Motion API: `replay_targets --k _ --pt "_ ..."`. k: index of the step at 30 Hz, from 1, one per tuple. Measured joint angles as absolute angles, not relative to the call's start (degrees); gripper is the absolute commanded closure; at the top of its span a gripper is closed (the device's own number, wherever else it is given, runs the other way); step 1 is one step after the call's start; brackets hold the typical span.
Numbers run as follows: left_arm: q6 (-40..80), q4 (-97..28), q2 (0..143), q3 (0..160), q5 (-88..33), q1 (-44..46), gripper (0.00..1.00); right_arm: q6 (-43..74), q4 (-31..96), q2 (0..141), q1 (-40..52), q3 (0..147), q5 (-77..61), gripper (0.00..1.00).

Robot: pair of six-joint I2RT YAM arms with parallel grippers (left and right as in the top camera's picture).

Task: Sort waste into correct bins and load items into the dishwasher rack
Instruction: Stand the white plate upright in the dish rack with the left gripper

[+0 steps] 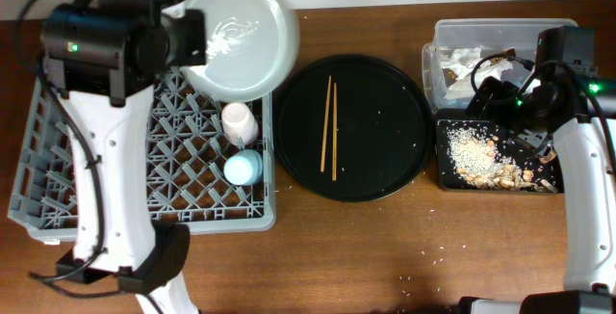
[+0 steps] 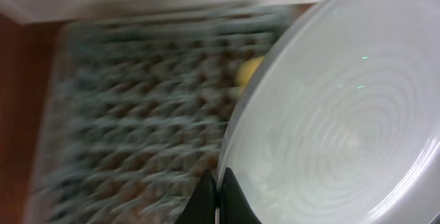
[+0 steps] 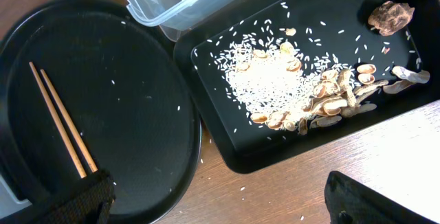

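Note:
My left gripper will next go down toward the rack (image 1: 38,160) slots beside the yellow bowl, turn the plate upright into the rack and let go of the plate's rim, because those slots are empty.
My left gripper (image 1: 197,42) is shut on the rim of the pale greenish-white plate (image 1: 245,35) and holds it tilted above the back of the grey dishwasher rack (image 1: 38,160). In the left wrist view the fingers (image 2: 216,196) pinch the plate (image 2: 330,114), and the yellow bowl (image 2: 249,69) shows behind it. A white cup (image 1: 239,121) and a blue cup (image 1: 243,168) stand in the rack. The chopsticks (image 1: 329,126) lie on the round black tray. My right gripper (image 3: 220,203) is open and empty above the black rectangular tray (image 3: 227,135).
The round black tray (image 1: 385,141) sits at the middle. The clear tub (image 1: 481,35) holds white tissue. The black rectangular tray (image 1: 443,174) holds beige food scraps (image 3: 275,80) and a brown wrapper (image 3: 390,16). Rice grains lie scattered on the table.

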State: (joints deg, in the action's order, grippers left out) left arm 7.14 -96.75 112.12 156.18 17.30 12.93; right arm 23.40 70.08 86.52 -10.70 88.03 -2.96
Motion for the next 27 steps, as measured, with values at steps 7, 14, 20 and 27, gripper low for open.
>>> replay_targets --k 7,14,20,27 --pt "5.23 -74.63 110.61 136.77 48.16 9.89 1.0 23.38 70.08 86.52 -10.7 88.03 -2.96 0.01" --pt "-3.92 -48.9 110.8 111.55 59.11 11.73 1.0 23.38 70.06 86.52 -10.7 88.03 -2.94 0.02" --pt "-4.58 -43.55 110.91 104.2 60.05 12.01 1.0 23.4 70.08 86.52 -10.7 88.03 -2.94 0.02" --pt "-4.8 -43.16 114.63 103.37 60.01 15.18 1.0 23.35 70.08 86.52 -10.7 88.03 -2.94 0.01"
